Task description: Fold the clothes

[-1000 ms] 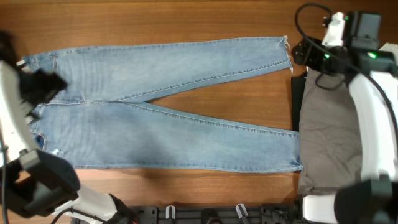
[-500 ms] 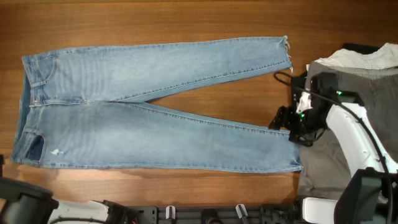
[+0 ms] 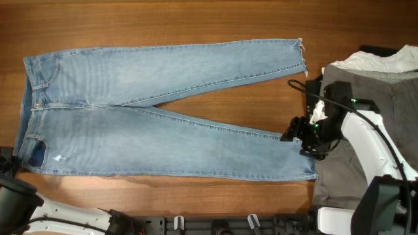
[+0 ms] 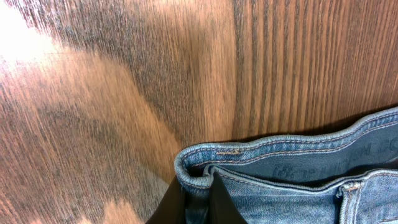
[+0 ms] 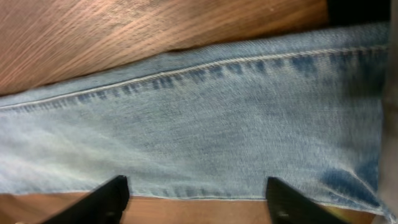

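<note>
Both legs lie spread apart. The left gripper lifts the waistband's near corner next, shifts it a little to the left and will release it while still raised.
The clothes, light blue denim jeans [image 3: 130, 140], lie flat on the wooden table with the waistband at the left and both legs running right. My left gripper [image 4: 198, 200] is shut on the near corner of the waistband [image 4: 205, 165]. In the overhead view it shows only as a dark shape [image 3: 6, 163] at the left edge. My right gripper [image 3: 290, 136] hovers open over the near leg close to its frayed hem. In the right wrist view its fingers [image 5: 112, 196] stand wide apart over the leg's [image 5: 217, 112] edge, holding nothing.
Grey trousers [image 3: 366, 130] lie at the right edge of the table with a white garment [image 3: 385, 62] on their far end. The near leg's hem touches them. A black rail [image 3: 215, 225] runs along the front edge.
My left gripper has left the waist's middle, come to the near waistband corner and shut on it. The right arm came down from the far right corner to the near leg's hem.
</note>
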### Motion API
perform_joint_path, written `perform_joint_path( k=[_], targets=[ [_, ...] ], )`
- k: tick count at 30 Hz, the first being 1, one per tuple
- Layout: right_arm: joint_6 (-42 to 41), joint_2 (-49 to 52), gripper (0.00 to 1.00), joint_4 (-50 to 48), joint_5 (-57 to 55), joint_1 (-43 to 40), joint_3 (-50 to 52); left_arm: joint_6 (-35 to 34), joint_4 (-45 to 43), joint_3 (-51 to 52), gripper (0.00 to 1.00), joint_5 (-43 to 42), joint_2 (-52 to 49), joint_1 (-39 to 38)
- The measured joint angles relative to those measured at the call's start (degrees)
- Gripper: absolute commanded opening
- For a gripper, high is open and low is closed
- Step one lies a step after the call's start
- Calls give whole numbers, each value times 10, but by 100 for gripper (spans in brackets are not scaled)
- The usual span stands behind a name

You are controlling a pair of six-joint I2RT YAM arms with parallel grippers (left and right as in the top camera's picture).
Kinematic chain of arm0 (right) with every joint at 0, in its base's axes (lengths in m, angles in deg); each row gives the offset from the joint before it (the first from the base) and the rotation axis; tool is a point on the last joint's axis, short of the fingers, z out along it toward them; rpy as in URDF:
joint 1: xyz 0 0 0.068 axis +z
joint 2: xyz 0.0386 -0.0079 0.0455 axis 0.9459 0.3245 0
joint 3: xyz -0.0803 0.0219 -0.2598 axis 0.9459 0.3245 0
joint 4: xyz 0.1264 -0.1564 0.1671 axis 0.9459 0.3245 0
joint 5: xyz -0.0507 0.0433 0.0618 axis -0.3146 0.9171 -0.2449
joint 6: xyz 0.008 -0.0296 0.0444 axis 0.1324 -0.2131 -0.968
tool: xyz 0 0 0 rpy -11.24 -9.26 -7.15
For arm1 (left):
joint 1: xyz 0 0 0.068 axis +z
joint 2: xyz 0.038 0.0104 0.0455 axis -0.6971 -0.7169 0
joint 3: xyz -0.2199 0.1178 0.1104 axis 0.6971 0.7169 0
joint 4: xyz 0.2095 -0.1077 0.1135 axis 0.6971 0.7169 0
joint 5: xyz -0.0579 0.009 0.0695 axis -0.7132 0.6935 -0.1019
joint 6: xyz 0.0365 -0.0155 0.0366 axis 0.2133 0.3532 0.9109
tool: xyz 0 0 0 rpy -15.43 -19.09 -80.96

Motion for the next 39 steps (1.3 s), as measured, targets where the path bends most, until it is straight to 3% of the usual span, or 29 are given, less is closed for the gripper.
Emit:
perform_joint_path(
  k=[7,8,9,10,13,17,24,26,29,31,33,34,35,36,39],
  targets=[
    [-115,0,57,-66,-28,0,157,0,3,0,4,-3,0,0],
    [-128,-3,49,-68,-27,0,162,0,3,0,4,-3,0,0],
    [-134,-4,50,-69,-28,0,163,0,3,0,4,-3,0,0],
    [-143,-5,59,-68,-33,0,165,0,3,0,4,-3,0,0],
    [-154,-6,53,-69,-29,0,166,0,3,0,4,-3,0,0],
    [-137,-8,62,0,-42,1,144,0,3,0,4,-3,0,0],
    [-209,-36,60,39,-80,1,128,0,3,0,4,-4,0,0],
    [-242,-36,49,12,-99,1,169,0,2,0,5,-4,0,0],
    [-268,-36,41,-9,-111,1,190,0,2,0,5,-4,0,0],
    [-279,-37,25,-18,-109,1,191,0,2,0,4,-4,0,0],
    [-289,-38,18,-29,-104,1,191,0,2,0,4,-4,0,0],
    [-291,-38,27,-31,-104,1,191,0,2,0,4,-5,0,0],
    [-291,-39,49,-33,-104,1,191,0,2,0,4,-5,0,0],
    [-293,-39,50,-31,-106,1,191,0,2,0,4,-5,0,0],
    [-294,-42,40,-16,-120,0,191,0,2,0,4,-5,0,0]
  ],
)
